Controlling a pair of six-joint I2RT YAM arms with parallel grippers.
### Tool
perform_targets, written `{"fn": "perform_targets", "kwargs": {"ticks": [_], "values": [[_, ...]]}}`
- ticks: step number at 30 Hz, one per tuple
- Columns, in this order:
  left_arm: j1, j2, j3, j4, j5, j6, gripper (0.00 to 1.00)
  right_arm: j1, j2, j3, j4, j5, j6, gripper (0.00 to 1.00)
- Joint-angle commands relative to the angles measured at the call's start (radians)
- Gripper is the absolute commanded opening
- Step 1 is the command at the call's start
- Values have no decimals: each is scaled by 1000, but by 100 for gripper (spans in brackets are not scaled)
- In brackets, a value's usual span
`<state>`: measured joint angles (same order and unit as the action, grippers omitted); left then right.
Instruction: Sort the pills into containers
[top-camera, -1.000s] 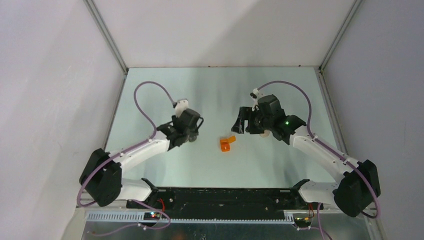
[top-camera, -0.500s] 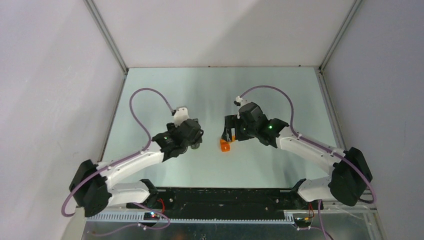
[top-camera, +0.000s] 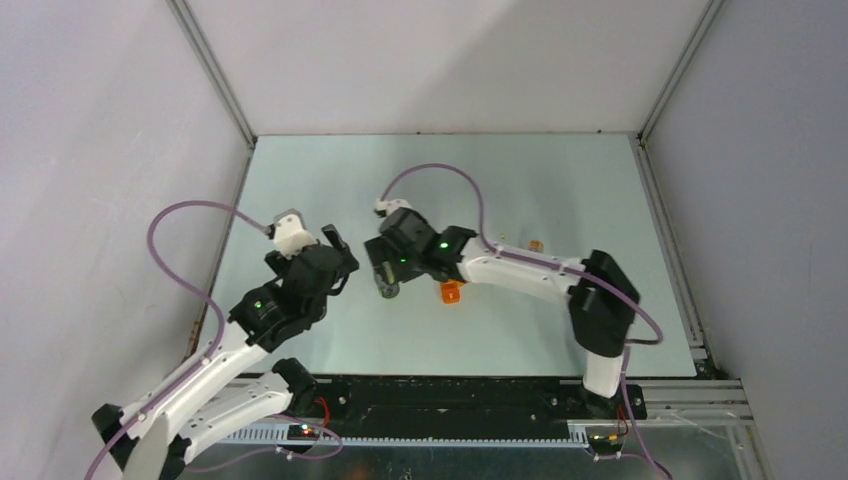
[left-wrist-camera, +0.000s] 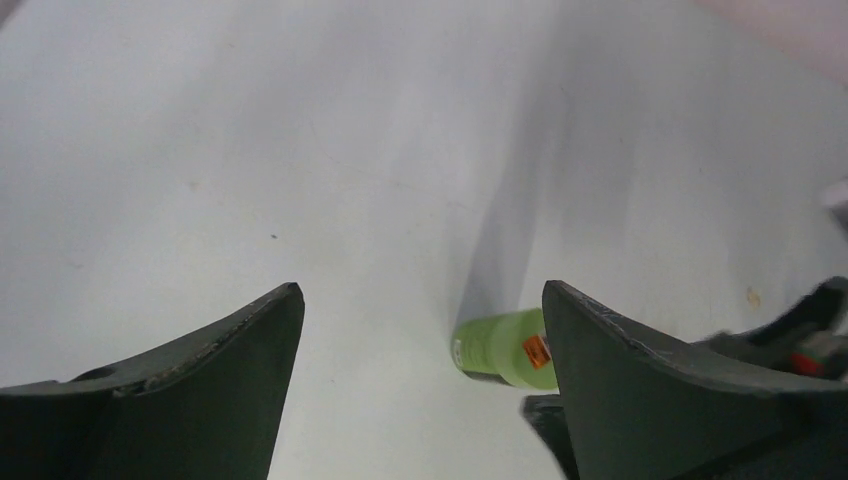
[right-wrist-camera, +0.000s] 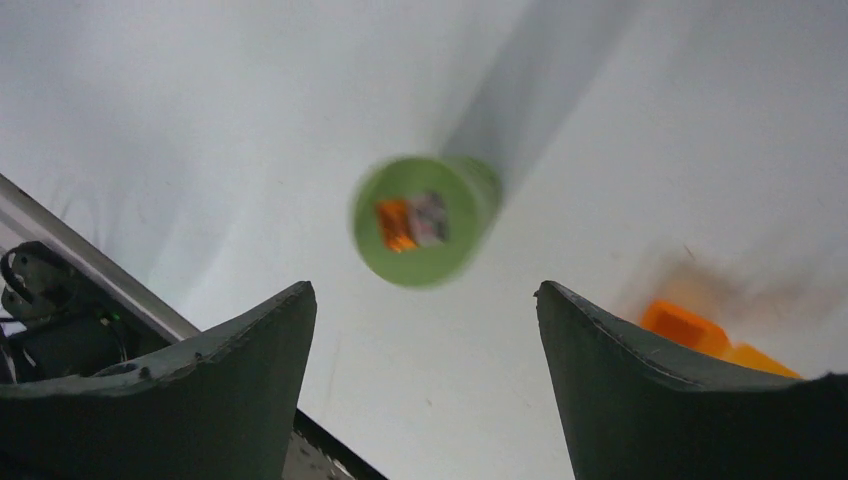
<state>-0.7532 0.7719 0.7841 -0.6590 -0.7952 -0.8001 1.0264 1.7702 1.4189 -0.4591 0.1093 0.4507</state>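
My right gripper moves down toward the green bottle next, brings its open fingers around the round top (top-camera: 387, 275) (right-wrist-camera: 414, 222) and closes. The bottle still stands ahead of its fingers.
The green bottle (top-camera: 389, 289) stands on the table, and in the left wrist view the green bottle (left-wrist-camera: 500, 346) is partly hidden behind my right finger. Seen end-on, the bottle (right-wrist-camera: 425, 220) shows an orange and a pale patch on its round top; I cannot tell whether these are pills. My right gripper (right-wrist-camera: 425, 287) hangs open just above it, the bottle ahead of its fingertips and untouched. My left gripper (left-wrist-camera: 422, 290) is open and empty, a little to the bottle's left. The orange box (top-camera: 452, 292) lies just right of the bottle, and the orange box (right-wrist-camera: 700, 330) peeks past my right finger.
A small orange item (top-camera: 535, 244) lies on the table behind the right forearm. White walls close in the table on the left, back and right. The black base rail (top-camera: 450, 392) runs along the near edge.
My left gripper opened and drew back to the left, leaving the green bottle on the table. My right arm swung left past the orange box to hover over the bottle.
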Motion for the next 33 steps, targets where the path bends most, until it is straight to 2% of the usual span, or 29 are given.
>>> {"fn": "perform_targets", "kwargs": {"ticks": [1,6,11,13,15,18,20,22,25,28,30,33], "values": [[23,-88,23,-65,-147,-74,94,61,163,240,-150,138,-11,84],[28,-156,13,-96,-210,-103,96,64,259,326,-187,192,53,76],[32,-196,-8,-110,-222,-109,97,64,305,364,-203,212,67,60],[32,-199,-17,-110,-217,-109,97,65,309,367,-207,233,67,57],[32,-200,-25,-106,-209,-109,97,65,309,367,-205,251,62,59],[34,-201,-39,-88,-197,-109,98,66,306,365,-186,257,33,74],[34,-203,-50,-73,-190,-108,98,67,307,365,-168,255,18,77],[35,-203,-57,-63,-186,-108,98,67,306,363,-155,244,10,75],[36,-203,-64,-59,-186,-108,98,68,298,358,-140,242,8,65],[36,-207,-83,-57,-172,-106,98,70,264,316,-107,280,12,43],[36,-213,-107,-49,-153,-103,98,71,201,271,-66,300,8,34],[36,-230,-155,15,-86,-65,98,66,139,237,-52,310,-22,28]]}}
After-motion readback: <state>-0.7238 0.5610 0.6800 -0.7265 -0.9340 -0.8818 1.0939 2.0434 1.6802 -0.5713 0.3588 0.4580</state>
